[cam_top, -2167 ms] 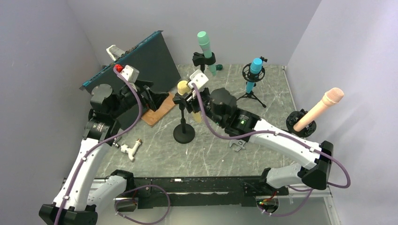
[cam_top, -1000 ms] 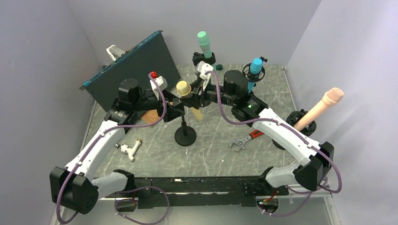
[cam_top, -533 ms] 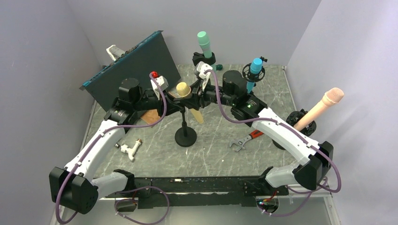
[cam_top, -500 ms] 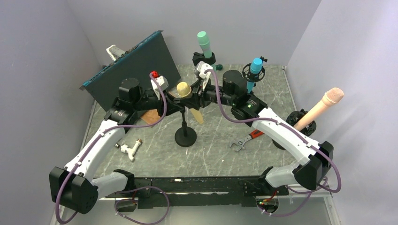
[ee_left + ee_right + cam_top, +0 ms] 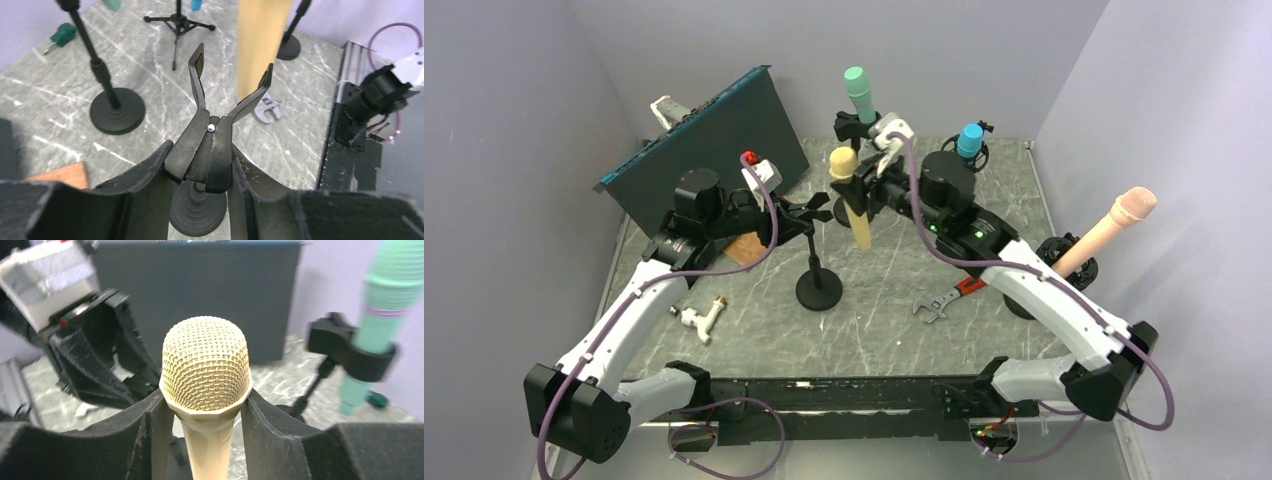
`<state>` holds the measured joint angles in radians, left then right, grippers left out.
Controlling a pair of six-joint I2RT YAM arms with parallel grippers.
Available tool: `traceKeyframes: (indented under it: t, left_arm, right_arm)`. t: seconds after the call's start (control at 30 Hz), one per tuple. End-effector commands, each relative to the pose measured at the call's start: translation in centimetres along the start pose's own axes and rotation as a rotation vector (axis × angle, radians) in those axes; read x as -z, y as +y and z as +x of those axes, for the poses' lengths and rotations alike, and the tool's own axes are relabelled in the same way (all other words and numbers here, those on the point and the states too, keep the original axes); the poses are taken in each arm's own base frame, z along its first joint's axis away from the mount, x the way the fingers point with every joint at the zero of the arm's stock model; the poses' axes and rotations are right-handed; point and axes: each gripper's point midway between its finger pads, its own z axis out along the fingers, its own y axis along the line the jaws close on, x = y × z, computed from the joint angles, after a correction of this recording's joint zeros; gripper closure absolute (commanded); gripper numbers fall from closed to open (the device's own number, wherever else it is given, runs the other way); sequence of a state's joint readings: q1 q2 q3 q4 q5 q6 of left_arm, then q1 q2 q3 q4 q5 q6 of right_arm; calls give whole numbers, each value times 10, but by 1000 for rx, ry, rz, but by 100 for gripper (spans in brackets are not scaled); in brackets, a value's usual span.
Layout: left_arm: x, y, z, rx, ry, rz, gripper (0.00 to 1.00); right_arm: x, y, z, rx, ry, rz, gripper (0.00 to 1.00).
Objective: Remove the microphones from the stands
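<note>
The microphone is now clear of the clip's prongs, so my right gripper needs to lower and tilt next toward the bare tabletop by the stand's base (image 5: 854, 304) below it and let go of the microphone.
The yellow microphone (image 5: 852, 200) hangs upright in the air, clear of the black stand (image 5: 819, 288). My right gripper (image 5: 870, 188) is shut on it just under its mesh head (image 5: 206, 367), one finger (image 5: 145, 440) on either side. My left gripper (image 5: 800, 216) is shut on the handles of the stand's clip (image 5: 210, 150). The clip's two prongs (image 5: 199, 62) are spread and hold nothing. The microphone's body (image 5: 257, 45) sits just behind them in the left wrist view. The stand's round base (image 5: 197, 212) lies below my left gripper (image 5: 206, 167).
A green microphone (image 5: 860, 95), a blue one (image 5: 969, 142) on a tripod and a pink one (image 5: 1114, 225) stand at the back and right. A dark board (image 5: 714, 130) leans at the back left. A wrench (image 5: 944, 300), wooden block (image 5: 746, 250) and white tool (image 5: 702, 318) lie on the table.
My left gripper closed on the clip's handles and the prongs spread. My right gripper then carried the yellow microphone up and to the right, out of the clip.
</note>
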<state>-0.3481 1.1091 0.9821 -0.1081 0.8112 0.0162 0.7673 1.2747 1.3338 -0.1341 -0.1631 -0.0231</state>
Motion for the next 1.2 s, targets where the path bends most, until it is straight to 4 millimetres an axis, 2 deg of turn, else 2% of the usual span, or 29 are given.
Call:
traceKeyframes:
  t: [0.0,0.07,0.13,0.27,0.33,0.43,0.57,0.7,0.73,0.77,0.83,0.9,0.97,1.03,1.17]
  left_arm:
    - [16,17,-28,-110,-67,-160,100]
    - [21,27,-30,-115,-88,-242,100]
    - [27,33,-33,-122,-103,-294,100]
    - [37,50,-33,-95,-116,-419,100]
    - [38,57,-30,-79,-105,-452,100]
    - [39,61,-28,-67,-101,-473,100]
    - [38,60,-26,-77,-114,-470,100]
    - [42,61,-26,-81,-108,-495,100]
    - [45,61,-26,-85,-106,-505,97]
    - [47,61,-26,-90,-111,-513,90]
    - [50,57,-28,-108,-136,-514,70]
    - [51,53,-32,-125,-163,-508,55]
    - [54,52,-35,-135,-171,-513,46]
    - [57,55,-37,-135,-167,-540,31]
    - [62,50,-41,-139,-159,-538,15]
  right_arm:
    - [53,-49,-86,-58,-230,324,100]
    - [64,-63,-89,-66,-226,415,100]
    - [70,-71,-84,-64,-206,466,100]
    - [72,-75,-52,-78,-145,501,100]
    - [66,-71,-28,-95,-91,477,100]
    - [53,-60,17,-146,36,427,100]
    - [38,-47,74,-243,205,390,100]
    - [30,-38,120,-348,341,391,100]
    - [27,-35,132,-375,378,382,100]
    - [24,-33,144,-408,413,383,100]
    - [20,-31,170,-464,495,382,100]
    - [14,-28,198,-509,580,377,100]
    - [11,-27,219,-524,646,373,100]
    - [9,-28,239,-521,690,389,100]
    - [7,-32,271,-540,743,436,100]
